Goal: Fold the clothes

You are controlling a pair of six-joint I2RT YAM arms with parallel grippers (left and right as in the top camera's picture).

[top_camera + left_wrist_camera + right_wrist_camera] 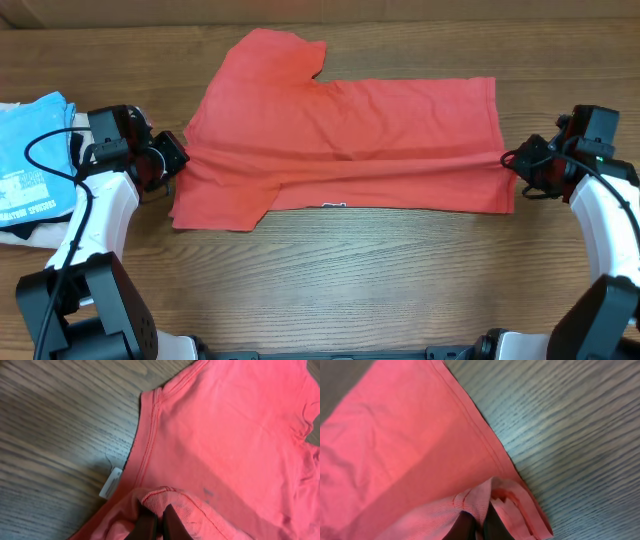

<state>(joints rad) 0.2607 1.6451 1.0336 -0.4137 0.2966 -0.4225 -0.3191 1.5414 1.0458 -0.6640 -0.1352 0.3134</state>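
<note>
I need to lower my right gripper toward the shirt's collar end next and let go of the cloth onto the shirt's lower layer (495, 150) (496, 468) below the fingers, because the shirt's hem is raised.
A coral-red T-shirt (340, 130) lies spread sideways across the wooden table, its lettering hidden, with a taut crease running between its two ends. My left gripper (172, 156) is shut on the shirt's collar end; the left wrist view shows the dark jaws (156, 522) pinching a hemmed fold of red cloth (225, 435). My right gripper (512, 160) is shut on the bottom hem; the right wrist view shows the jaws (479, 527) clamped on a bunched hem of the shirt (400, 445). A white care label (110, 482) hangs from the collar seam.
A light blue printed tee (30, 150) lies at the far left edge on top of a beige and dark garment (25, 232). Bare wooden table (380, 280) lies in front of the shirt. A black cable (50, 150) loops over the left arm.
</note>
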